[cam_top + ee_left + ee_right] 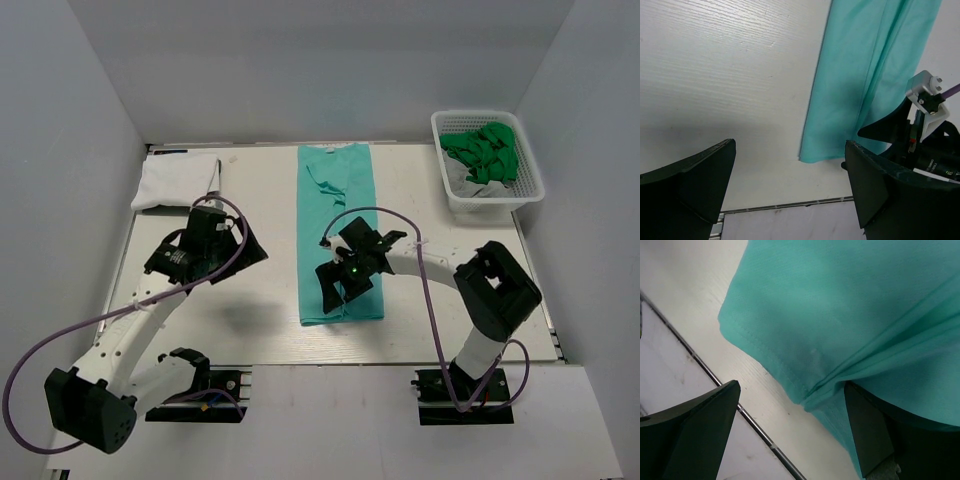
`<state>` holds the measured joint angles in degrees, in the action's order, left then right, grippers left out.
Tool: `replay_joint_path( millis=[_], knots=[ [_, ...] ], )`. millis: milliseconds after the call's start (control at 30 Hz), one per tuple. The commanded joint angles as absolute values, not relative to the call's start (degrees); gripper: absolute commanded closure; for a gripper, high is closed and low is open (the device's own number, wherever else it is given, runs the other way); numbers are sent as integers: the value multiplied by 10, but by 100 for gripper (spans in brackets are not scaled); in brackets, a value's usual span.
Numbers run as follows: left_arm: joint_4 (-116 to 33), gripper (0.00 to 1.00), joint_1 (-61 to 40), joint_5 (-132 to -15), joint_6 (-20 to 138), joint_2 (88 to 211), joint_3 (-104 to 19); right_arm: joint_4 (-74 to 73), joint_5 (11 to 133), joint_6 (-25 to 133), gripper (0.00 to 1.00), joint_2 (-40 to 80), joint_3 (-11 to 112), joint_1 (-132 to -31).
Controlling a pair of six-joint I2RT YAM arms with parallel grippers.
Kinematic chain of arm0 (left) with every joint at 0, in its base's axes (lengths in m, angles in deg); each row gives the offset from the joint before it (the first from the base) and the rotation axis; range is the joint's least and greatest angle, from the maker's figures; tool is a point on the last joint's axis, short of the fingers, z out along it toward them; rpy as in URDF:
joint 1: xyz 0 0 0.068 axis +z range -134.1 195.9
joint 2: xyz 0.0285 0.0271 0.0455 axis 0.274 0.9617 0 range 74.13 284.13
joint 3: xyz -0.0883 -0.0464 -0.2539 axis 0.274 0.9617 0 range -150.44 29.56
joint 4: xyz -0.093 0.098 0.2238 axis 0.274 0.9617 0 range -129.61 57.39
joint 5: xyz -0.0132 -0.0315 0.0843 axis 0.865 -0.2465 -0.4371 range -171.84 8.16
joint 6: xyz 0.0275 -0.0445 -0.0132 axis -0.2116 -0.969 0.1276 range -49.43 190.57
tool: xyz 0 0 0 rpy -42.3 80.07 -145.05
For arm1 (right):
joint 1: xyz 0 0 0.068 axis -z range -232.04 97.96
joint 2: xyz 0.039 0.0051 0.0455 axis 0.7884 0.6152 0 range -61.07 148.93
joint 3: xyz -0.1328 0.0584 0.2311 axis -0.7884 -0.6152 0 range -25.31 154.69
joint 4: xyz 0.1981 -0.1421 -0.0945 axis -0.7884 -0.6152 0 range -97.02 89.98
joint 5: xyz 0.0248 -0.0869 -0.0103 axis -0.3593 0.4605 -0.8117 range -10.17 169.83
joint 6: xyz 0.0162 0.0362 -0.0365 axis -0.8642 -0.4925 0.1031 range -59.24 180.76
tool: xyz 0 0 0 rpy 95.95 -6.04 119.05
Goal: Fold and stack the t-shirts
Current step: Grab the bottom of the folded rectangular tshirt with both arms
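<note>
My left gripper moves down, back and to the right in the top view onto the teal-mint t-shirt's near corner facing it next, because that corner lies uncovered.
The teal-mint t-shirt [337, 215] lies in the table's middle, folded lengthwise into a long narrow strip running front to back. My right gripper [338, 285] hovers open over its near end; its wrist view shows the hem corner [805, 340] between the wide-apart fingers. My left gripper [205, 235] is open and empty over bare table to the left of the strip; its wrist view shows the strip's near left corner [855, 100]. The white t-shirt [178, 180] lies folded at the back left.
A white lattice basket [490, 190] with dark green cloth [483, 152] stands at the back right. The table's front edge with its metal rail [715, 380] runs just below the strip's near end. The right arm's wrist [925, 130] shows in the left wrist view.
</note>
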<state>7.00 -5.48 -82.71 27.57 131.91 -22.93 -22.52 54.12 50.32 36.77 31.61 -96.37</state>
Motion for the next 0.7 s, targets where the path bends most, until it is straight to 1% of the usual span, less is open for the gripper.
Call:
replay_joint_path(
  millis=[0, 33, 67, 133, 167, 300, 333, 433, 500, 533, 667],
  knots=[
    [68, 0, -59, -798, 293, 1330, -252, -247, 600, 479, 10, 312, 354, -963],
    [68, 0, -59, -787, 300, 1337, -252, -254, 611, 466, 10, 302, 365, -962],
    [54, 0, -59, -758, 307, 1344, -252, -260, 665, 448, 10, 279, 369, -962],
    [36, 0, -64, -706, 339, 1363, -252, -279, 706, 429, 10, 241, 374, -959],
    [25, 0, -64, -675, 339, 1387, -252, -285, 730, 418, 10, 236, 372, -959],
    [-1, 0, -84, -632, 347, 1447, -227, -365, 796, 340, 10, 217, 363, -947],
    [-7, 0, -90, -606, 352, 1458, -226, -385, 816, 329, 10, 206, 350, -941],
    [-26, 0, -121, -579, 358, 1493, -201, -418, 814, 318, 10, 192, 304, -927],
    [-31, 0, -135, -579, 358, 1505, -190, -419, 784, 311, 10, 181, 287, -922],
    [-31, 0, -151, -579, 358, 1520, -190, -409, 782, 305, 10, 179, 261, -922],
    [-40, 0, -190, -585, 358, 1556, -179, -379, 740, 296, 10, 182, 224, -912]
  ],
)
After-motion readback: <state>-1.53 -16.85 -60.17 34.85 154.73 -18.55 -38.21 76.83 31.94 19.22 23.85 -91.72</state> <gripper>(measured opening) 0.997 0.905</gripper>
